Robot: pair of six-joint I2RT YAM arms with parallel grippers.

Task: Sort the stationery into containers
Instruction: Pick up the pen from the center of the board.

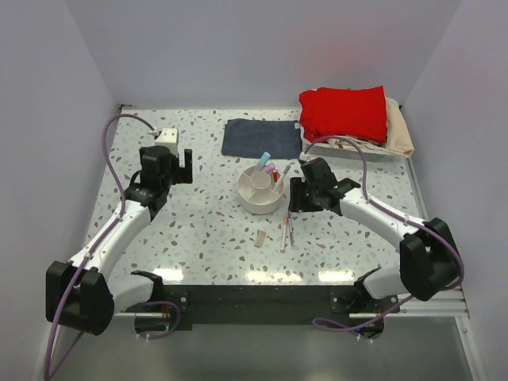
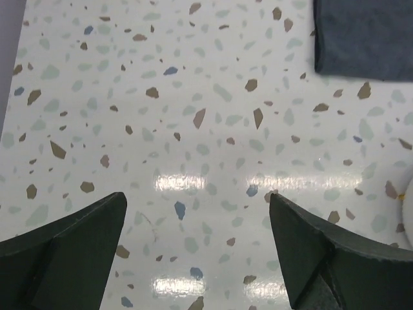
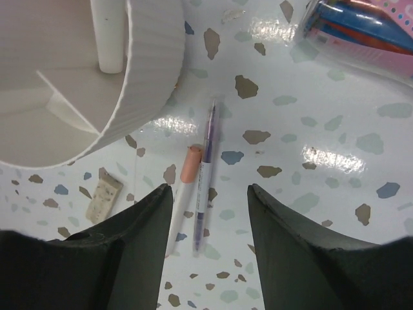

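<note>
The far end of the purple pen sticks out past the neighboring orange cap. My right gripper will move down to it next.
The round off-white divided bowl (image 1: 260,193) stands mid-table, with blue-capped, pink and red-capped items (image 1: 268,165) standing in its far side. Two slim pens (image 1: 284,230) and a beige eraser block (image 1: 260,236) lie on the table in front of it. In the right wrist view the bowl wall (image 3: 151,71) is at upper left, and a purple pen (image 3: 208,152) and an orange-capped white pen (image 3: 189,169) lie side by side below my open, empty right gripper (image 3: 210,187). The eraser (image 3: 103,197) lies left of them. My left gripper (image 1: 184,165) is open over bare table (image 2: 197,195).
A folded dark-blue cloth (image 1: 260,137) lies behind the bowl and shows in the left wrist view (image 2: 361,35). A white basket with red and beige cloths (image 1: 349,115) stands at back right. A clear packet of pens (image 3: 361,26) lies right of the bowl.
</note>
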